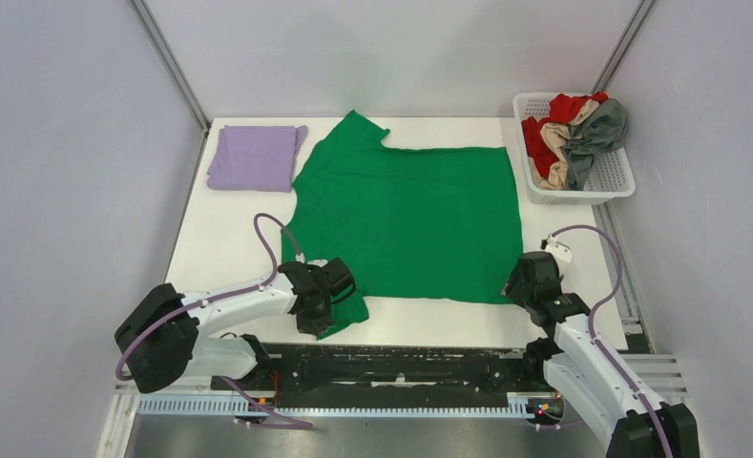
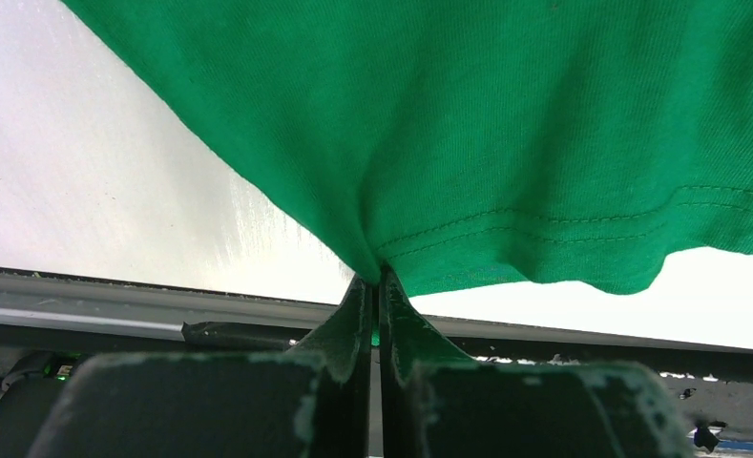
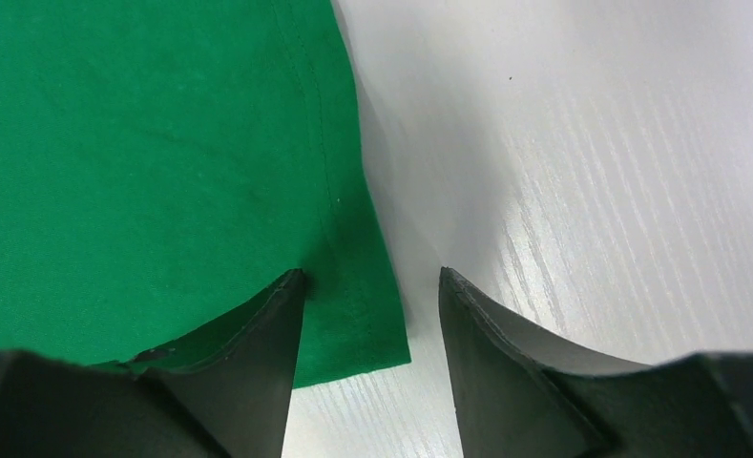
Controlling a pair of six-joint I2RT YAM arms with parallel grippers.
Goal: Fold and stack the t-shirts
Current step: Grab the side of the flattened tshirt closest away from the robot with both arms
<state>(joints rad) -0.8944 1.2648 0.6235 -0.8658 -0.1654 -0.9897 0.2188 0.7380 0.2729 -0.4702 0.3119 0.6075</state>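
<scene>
My left gripper should next lift the shirt's near sleeve outward and release it onto the shirt's body by the far sleeve [image 1: 334, 193], which lies outward of my gripper.
A bright green t-shirt [image 1: 406, 224] lies spread flat on the white table, one sleeve pointing to the far edge. My left gripper [image 1: 332, 286] is shut on the shirt's near left sleeve; in the left wrist view [image 2: 380, 277] the fabric [image 2: 506, 124] is pinched between the closed fingers and lifted off the table. My right gripper [image 1: 525, 283] is open at the shirt's near right corner. In the right wrist view [image 3: 372, 286] the corner hem [image 3: 353, 305] lies between the spread fingers. A lavender t-shirt [image 1: 255, 156] lies folded at the far left.
A white lattice basket [image 1: 613, 181] at the far right holds crumpled red [image 1: 544, 143], beige and dark grey [image 1: 601, 129] shirts. The black rail [image 1: 401, 367] with the arm bases runs along the near edge. Grey walls close in both sides.
</scene>
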